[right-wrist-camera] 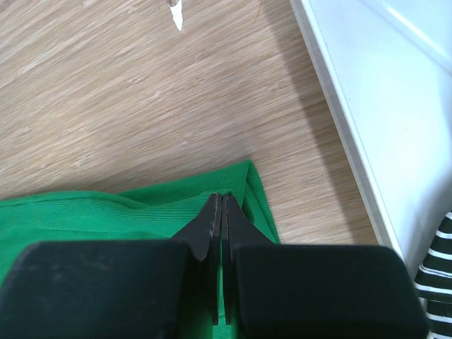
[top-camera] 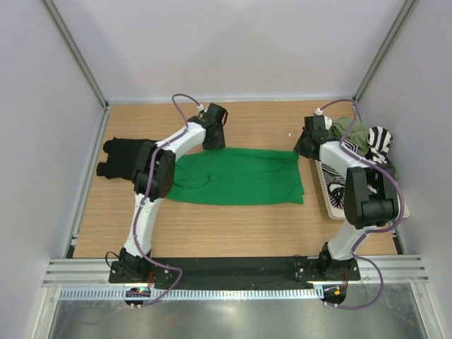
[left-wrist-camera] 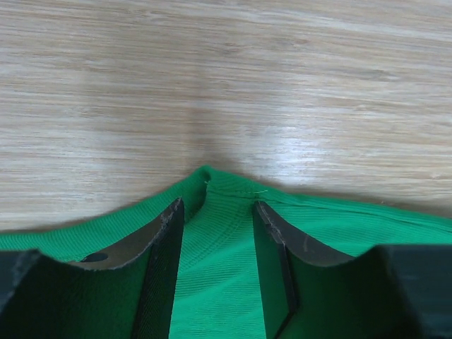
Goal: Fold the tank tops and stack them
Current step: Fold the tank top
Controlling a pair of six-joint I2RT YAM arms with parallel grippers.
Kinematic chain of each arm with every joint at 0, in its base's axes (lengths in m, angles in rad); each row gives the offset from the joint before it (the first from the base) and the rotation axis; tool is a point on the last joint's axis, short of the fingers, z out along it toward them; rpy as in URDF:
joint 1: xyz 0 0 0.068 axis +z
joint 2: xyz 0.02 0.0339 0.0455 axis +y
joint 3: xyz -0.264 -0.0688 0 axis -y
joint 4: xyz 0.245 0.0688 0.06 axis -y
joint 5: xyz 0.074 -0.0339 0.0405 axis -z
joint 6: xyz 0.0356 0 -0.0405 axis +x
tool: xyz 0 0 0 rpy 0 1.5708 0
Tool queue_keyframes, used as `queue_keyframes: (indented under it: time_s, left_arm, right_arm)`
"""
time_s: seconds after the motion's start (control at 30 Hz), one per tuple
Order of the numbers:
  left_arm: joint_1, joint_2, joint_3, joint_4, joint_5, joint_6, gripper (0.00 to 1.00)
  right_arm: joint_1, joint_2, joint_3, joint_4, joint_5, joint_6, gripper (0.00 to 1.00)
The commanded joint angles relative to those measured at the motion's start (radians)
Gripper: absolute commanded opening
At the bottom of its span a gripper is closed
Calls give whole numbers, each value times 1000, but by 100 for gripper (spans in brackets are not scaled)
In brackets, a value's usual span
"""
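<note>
The green tank top's near edge is back from the robot's right gripper, so the gripper needs to carry the hem back next and let go of it with the cloth folded over.
The bright green tank top [top-camera: 236, 176] lies spread across the middle of the wooden table. My left gripper [top-camera: 214, 134] stands open over its far left edge. In the left wrist view the fingers [left-wrist-camera: 164, 236] straddle a raised ridge of the green cloth [left-wrist-camera: 215, 268] without pinching it. My right gripper [top-camera: 305, 145] is at the far right corner of the garment, shut on the green hem [right-wrist-camera: 254, 191]. A black tank top [top-camera: 123, 159] lies folded flat at the left. Striped [top-camera: 381, 140] and olive [top-camera: 353, 131] tank tops are piled at the right.
A white tray [top-camera: 327, 191] at the right edge holds the striped and olive garments, and its rim [right-wrist-camera: 339, 106] runs close beside my right gripper. Grey walls enclose the table on three sides. Bare wood lies beyond the green cloth.
</note>
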Motion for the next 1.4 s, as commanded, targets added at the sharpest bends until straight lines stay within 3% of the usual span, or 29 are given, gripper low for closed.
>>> queue_keyframes:
  time_s: [0.0,0.2,0.43,0.53,0.73,0.97,1.37]
  left_arm:
    - [3,14,57,-24,6,-9,45]
    - [8,38,76,-13,64,-28,40]
    - [19,49,96,-11,72,-17,6]
    - [19,26,89,5,69,7,0]
    - [19,-96,-21,70,37,23,0]
    - [6,-280,-265,200,6,21,0]
    - [-72,-483,-526,291,-78,9,0]
  right_arm:
    - [4,-3,37,30,6,-1,1]
    - [4,6,46,28,5,-1,1]
    - [6,12,68,16,3,-1,1]
    - [6,20,85,10,3,-3,1]
    - [4,30,109,-10,2,-6,1]
    - [4,12,83,-22,-7,5,1]
    - [12,-117,-62,-22,-24,20,1]
